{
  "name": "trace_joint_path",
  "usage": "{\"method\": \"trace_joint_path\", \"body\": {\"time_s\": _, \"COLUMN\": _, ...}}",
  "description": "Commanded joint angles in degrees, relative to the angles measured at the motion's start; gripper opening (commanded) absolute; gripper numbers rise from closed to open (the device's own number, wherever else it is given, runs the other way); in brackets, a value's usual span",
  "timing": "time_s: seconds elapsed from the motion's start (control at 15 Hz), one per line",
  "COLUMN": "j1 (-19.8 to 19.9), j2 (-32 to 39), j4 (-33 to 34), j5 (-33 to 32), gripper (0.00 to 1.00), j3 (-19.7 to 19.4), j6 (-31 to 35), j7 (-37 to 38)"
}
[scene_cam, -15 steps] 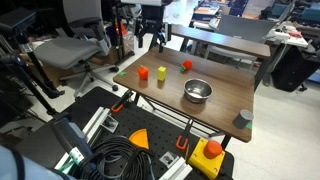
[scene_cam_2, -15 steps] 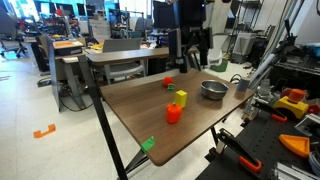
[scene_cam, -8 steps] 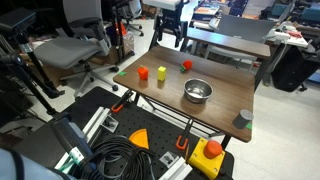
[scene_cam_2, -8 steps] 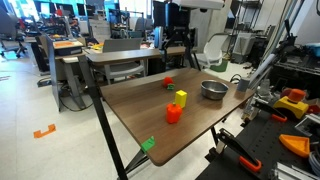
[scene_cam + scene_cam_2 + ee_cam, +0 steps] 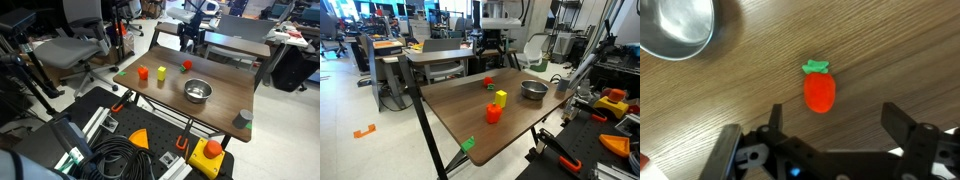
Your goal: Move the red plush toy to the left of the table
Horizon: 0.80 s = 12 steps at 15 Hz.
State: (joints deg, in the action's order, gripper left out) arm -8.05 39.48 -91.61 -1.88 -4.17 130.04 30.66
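My gripper needs to move down next over the plush toy's red body [image 5: 819, 94] and close on it, because the toy is in line with the gap between the open fingers.
The red plush toy [image 5: 820, 92] is a small red lump with a green top, lying on the dark wood table [image 5: 890, 50]. It shows in both exterior views [image 5: 186, 66] [image 5: 488, 82] near the table's far edge. My gripper [image 5: 838, 125] is open and empty, hovering above the table with the toy just ahead of the gap between the jaws. In both exterior views the gripper [image 5: 190, 38] [image 5: 490, 52] hangs above and slightly behind the toy.
A steel bowl [image 5: 675, 25] [image 5: 198, 91] [image 5: 533, 89] sits close to the toy. An orange-red toy pepper [image 5: 143, 72] [image 5: 493, 113] and a yellow block [image 5: 161, 74] [image 5: 501, 98] stand nearby. A grey cylinder [image 5: 243, 118] sits at a corner. Another desk [image 5: 235, 45] stands behind.
My arm has swung across the far side of the table and now hangs over the red plush toy. The jaws have stayed open. Nothing on the table has moved.
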Motion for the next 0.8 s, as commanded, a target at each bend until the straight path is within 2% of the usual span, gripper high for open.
{"method": "trace_joint_path", "body": {"time_s": 0.0, "j1": -0.26, "j2": 9.22, "j4": 11.78, "j5": 1.19, "gripper": 1.0, "j3": -1.1, "j6": -4.52, "j7": 2.58}}
{"method": "trace_joint_path", "body": {"time_s": 0.47, "j1": 0.02, "j2": 21.72, "j4": 27.45, "j5": 1.3, "gripper": 1.0, "j3": -0.99, "j6": -13.86, "j7": 4.53}}
{"method": "trace_joint_path", "body": {"time_s": 0.53, "j1": 0.17, "j2": 23.21, "j4": 29.44, "j5": 1.39, "gripper": 0.89, "j3": -0.91, "j6": -15.44, "j7": 4.62}}
{"method": "trace_joint_path", "body": {"time_s": 0.6, "j1": 0.28, "j2": 24.59, "j4": 31.39, "j5": 1.44, "gripper": 0.72, "j3": -0.87, "j6": -16.82, "j7": 4.77}}
{"method": "trace_joint_path", "body": {"time_s": 0.73, "j1": 0.6, "j2": 26.42, "j4": 34.26, "j5": 1.66, "gripper": 0.56, "j3": -0.61, "j6": -19.08, "j7": 4.79}}
